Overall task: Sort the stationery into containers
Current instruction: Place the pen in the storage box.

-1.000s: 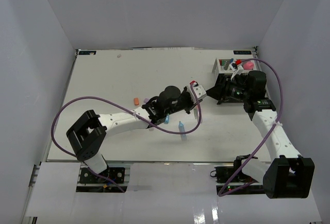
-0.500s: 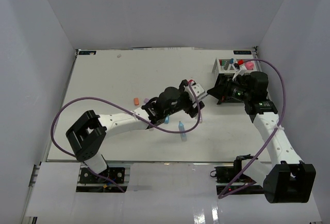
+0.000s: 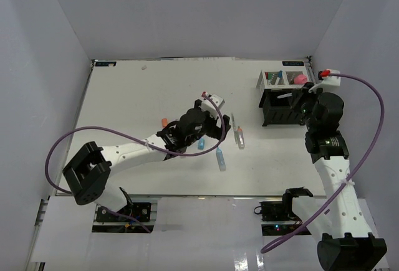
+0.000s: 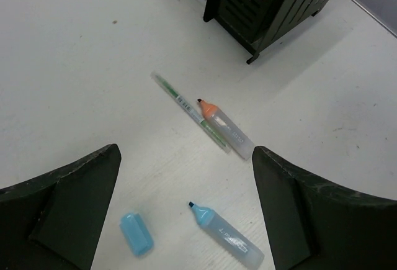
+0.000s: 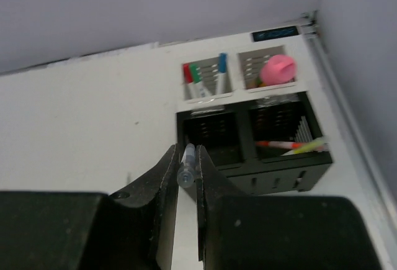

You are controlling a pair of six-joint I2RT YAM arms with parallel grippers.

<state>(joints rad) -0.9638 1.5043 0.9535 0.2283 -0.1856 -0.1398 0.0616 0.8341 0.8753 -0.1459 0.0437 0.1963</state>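
I will next move my right gripper toward the right in its wrist view and let go of the pen in the organizer's black section (image 5: 279, 127), which already holds orange and yellow pens.
My right gripper (image 5: 187, 153) is shut on a thin clear pen (image 5: 187, 166) just in front of the black organizer (image 5: 280, 175); from above the gripper (image 3: 293, 97) hangs over its right black compartment. The joined white mesh compartments (image 5: 209, 103) hold red, green and blue pens (image 5: 205, 79) and a pink-capped bottle (image 5: 277, 69). My left gripper (image 4: 186, 152) is open and empty above the table. Under it lie an uncapped blue highlighter (image 4: 226, 236), its blue cap (image 4: 136, 233), an orange highlighter (image 4: 227, 128) and a green pen (image 4: 186, 107).
An orange highlighter cap (image 3: 164, 122) lies left of the left gripper (image 3: 215, 120). Orange and yellow pens (image 5: 291, 146) lean in the organizer's right black compartment. The side wall stands close to the right of the organizer (image 3: 280, 106).
The left gripper opened and drew back left, away from the right gripper. The right gripper shut on the clear pen and swung right, to above the organizer.
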